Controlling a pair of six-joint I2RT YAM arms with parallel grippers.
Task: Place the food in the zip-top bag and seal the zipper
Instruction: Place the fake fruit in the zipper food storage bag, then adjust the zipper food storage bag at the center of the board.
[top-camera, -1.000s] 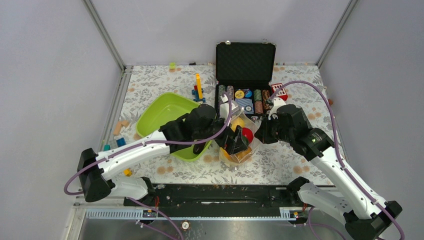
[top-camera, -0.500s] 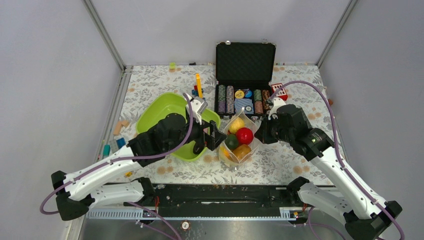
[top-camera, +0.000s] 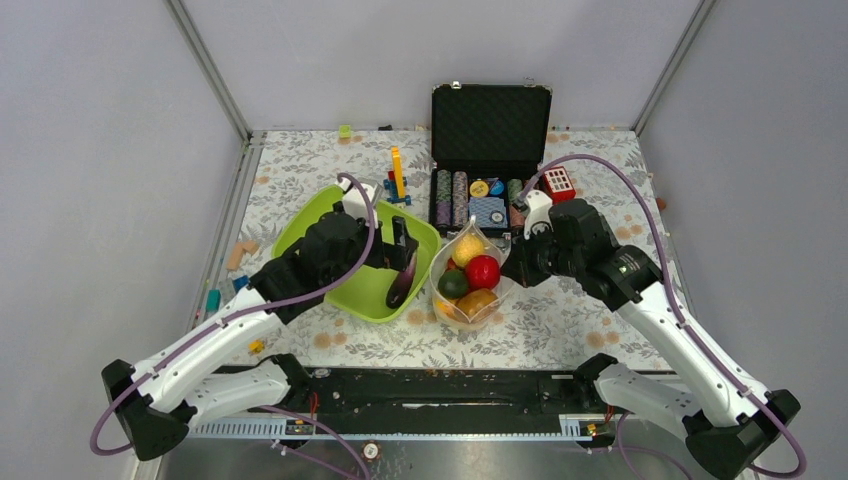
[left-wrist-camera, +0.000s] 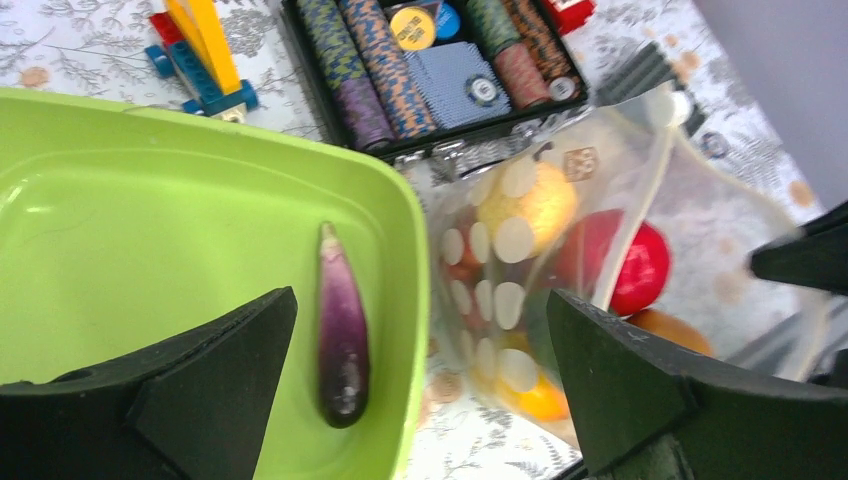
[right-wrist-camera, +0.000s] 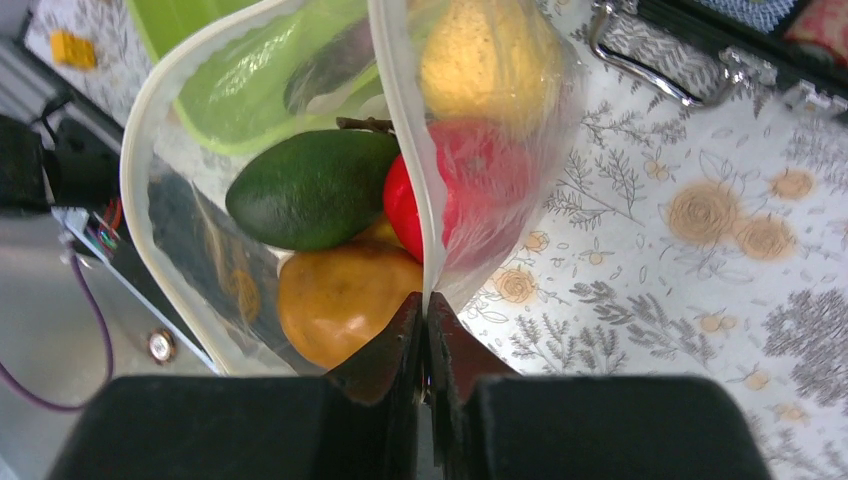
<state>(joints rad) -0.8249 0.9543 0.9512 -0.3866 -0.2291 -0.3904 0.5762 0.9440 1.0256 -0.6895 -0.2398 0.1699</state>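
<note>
The purple eggplant is the only food still in the lime tray. I will lower my open left gripper around its thick middle (top-camera: 402, 282) (left-wrist-camera: 343, 340) and close it.
The clear polka-dot zip-top bag (top-camera: 462, 262) stands open on the table right of the lime tray. It holds a yellow fruit (top-camera: 468, 248), a red one (top-camera: 483, 271), a dark green one (top-camera: 453, 284) and an orange one (top-camera: 476, 302). My right gripper (right-wrist-camera: 425, 310) is shut on the bag's rim (right-wrist-camera: 400, 120), at the bag's right side (top-camera: 515, 268). My left gripper (left-wrist-camera: 420, 300) is open and empty, above the tray's right edge (top-camera: 402, 255). A purple eggplant (left-wrist-camera: 342, 325) lies in the tray between its fingers, nearer the left one.
The lime-green tray (top-camera: 320, 225) sits left of the bag. An open black case (top-camera: 490, 120) with rows of poker chips (top-camera: 460, 195) stands behind the bag. Toy blocks (top-camera: 397, 175) and a red block (top-camera: 558, 182) lie beside the case.
</note>
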